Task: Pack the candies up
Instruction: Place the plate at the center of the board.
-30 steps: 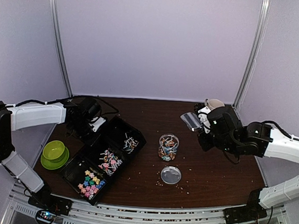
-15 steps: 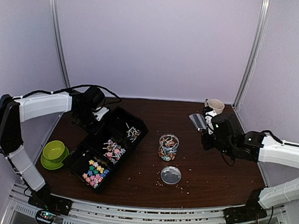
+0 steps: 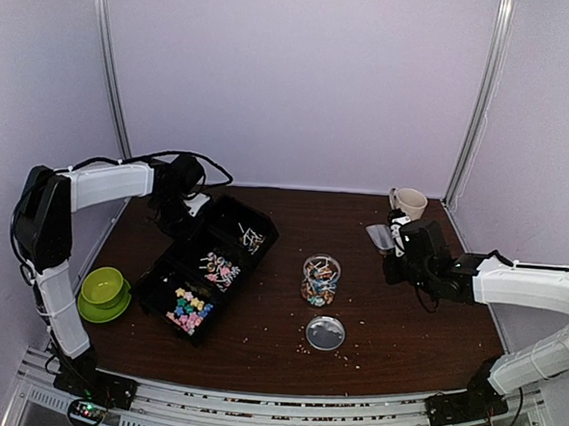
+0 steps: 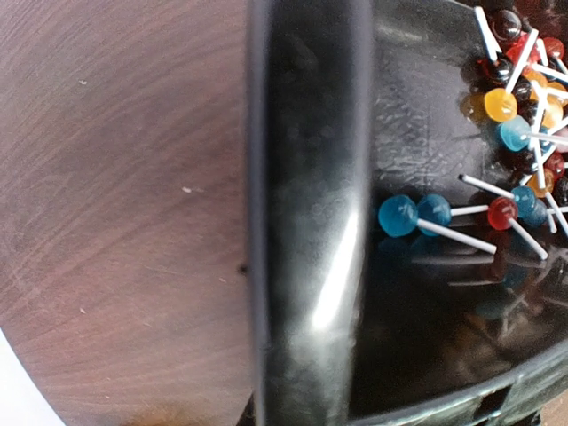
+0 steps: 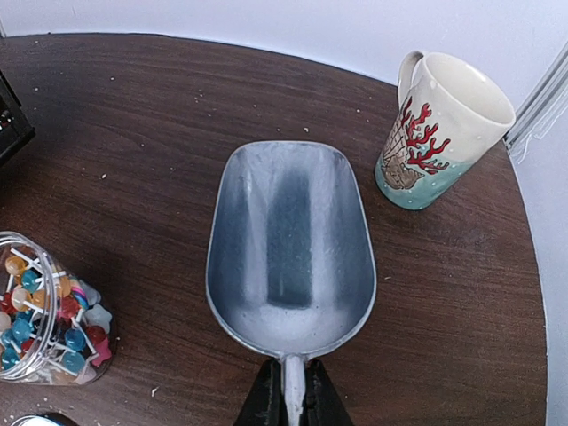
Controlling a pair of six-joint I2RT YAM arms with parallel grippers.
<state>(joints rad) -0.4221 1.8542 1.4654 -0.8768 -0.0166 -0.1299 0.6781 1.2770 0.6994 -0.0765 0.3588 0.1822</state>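
Note:
My right gripper is above the clear tabletop (image 3: 367,264) beside the jar, so it should move down and toward the jar (image 3: 320,280) next to release the scoop.
The candies lie in a black three-part tray (image 3: 165,275): lollipops (image 3: 251,237) at the far end, pink-white wrapped pieces (image 3: 219,269) in the middle, pastel bits (image 3: 189,308) nearest. More candies fill a clear jar (image 3: 320,280). My left gripper (image 3: 190,210) is shut on the tray's far-left rim (image 4: 306,222), and beside the rim lie lollipops (image 4: 510,133); its fingers are hidden in the left wrist view. My right gripper (image 5: 290,380) is shut on the handle of an empty metal scoop (image 5: 290,240), held low over the table right of the jar (image 5: 40,311).
The jar's round lid (image 3: 325,332) lies flat in front of the jar. A green bowl on a saucer (image 3: 104,292) sits left of the tray. A painted mug (image 5: 439,133) stands at the back right, just beyond the scoop. Pale crumbs dot the tabletop.
The left arm has shifted the tray toward the back of the table. The right arm has drawn back to the right and lower, still with the scoop.

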